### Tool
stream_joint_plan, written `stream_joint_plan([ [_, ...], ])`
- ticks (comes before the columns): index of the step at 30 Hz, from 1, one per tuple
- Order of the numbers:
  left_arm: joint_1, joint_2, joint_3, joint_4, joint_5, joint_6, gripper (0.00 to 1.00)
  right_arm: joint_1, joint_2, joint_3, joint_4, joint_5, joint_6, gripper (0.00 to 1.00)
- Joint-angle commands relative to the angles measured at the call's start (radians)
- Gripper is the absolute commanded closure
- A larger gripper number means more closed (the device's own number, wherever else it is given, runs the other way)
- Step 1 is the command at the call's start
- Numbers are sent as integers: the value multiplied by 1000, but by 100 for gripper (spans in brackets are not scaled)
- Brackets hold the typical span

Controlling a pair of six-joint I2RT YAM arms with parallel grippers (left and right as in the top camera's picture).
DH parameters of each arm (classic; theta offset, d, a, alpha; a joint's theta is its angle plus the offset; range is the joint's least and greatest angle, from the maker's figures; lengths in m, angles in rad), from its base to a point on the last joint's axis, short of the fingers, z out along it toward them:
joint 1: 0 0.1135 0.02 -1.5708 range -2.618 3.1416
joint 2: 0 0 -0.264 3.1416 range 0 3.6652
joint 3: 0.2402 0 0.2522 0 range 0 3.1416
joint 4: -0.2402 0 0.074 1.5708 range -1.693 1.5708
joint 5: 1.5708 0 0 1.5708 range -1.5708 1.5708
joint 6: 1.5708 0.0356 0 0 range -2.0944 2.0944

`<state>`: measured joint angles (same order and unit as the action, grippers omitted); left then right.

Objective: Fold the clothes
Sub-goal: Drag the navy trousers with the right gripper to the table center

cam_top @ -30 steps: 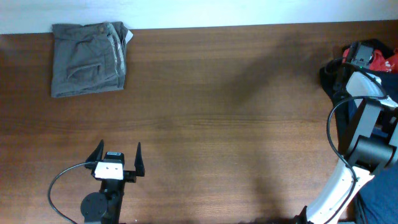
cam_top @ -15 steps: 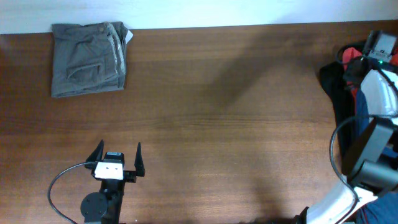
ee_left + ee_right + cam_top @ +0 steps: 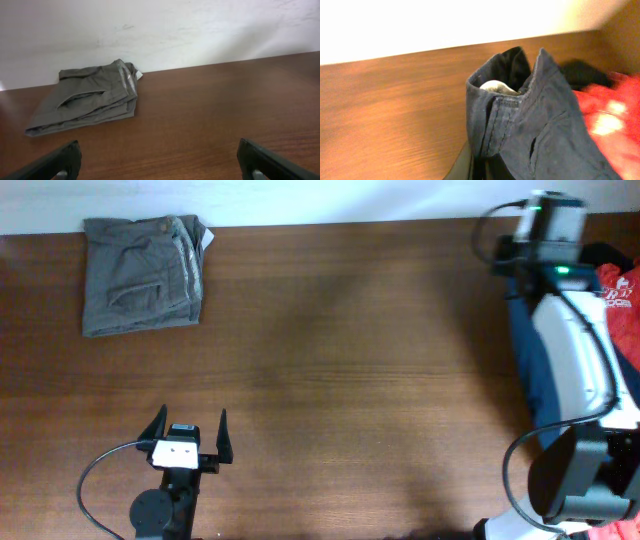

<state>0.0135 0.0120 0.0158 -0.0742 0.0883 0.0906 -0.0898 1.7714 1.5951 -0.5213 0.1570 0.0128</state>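
My right gripper has to sweep the waistband to the left in the overhead view and down near the grey-olive trousers, because the table beside them is bare.
The grey-olive trousers (image 3: 140, 275) lie folded at the table's far left corner, and they also show in the left wrist view (image 3: 90, 97). My left gripper (image 3: 190, 430) is open and empty near the front edge, well short of them. My right gripper (image 3: 515, 260) is at the far right and is shut on the dark navy garment (image 3: 530, 125). The garment hangs down below the arm (image 3: 525, 350). The red printed T-shirt (image 3: 620, 285) and a black garment (image 3: 580, 72) lie just to the right of it.
The brown wooden table (image 3: 350, 380) meets a white wall (image 3: 160, 30) along its far edge. The right arm's white body (image 3: 570, 360) stretches along the right side, with a cable looping by its base.
My right arm has swung from the pile at the right edge towards the left and far side, pulling the navy garment out with it. The left arm and the trousers have not moved.
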Motion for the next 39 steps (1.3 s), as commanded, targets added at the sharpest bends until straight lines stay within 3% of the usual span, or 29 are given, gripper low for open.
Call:
stream_joint_plan([
  [1,4,-7,-7,-1,-7,20,1,133,-5,17,9,-72,31,96],
  [12,4,-7,-7,-1,-7,20,1,512,121,17,113,-163,210,96],
  [20,4,-7,-7,-1,-7,20,1,706,204,17,136,-210,293,96],
  [25,4,-7,-7,-1,-7,20,1,774,215,17,137,-293,365,96],
  [39,4,-7,-7,-1,-7,20,1,896,215,17,140,-492,370,95],
])
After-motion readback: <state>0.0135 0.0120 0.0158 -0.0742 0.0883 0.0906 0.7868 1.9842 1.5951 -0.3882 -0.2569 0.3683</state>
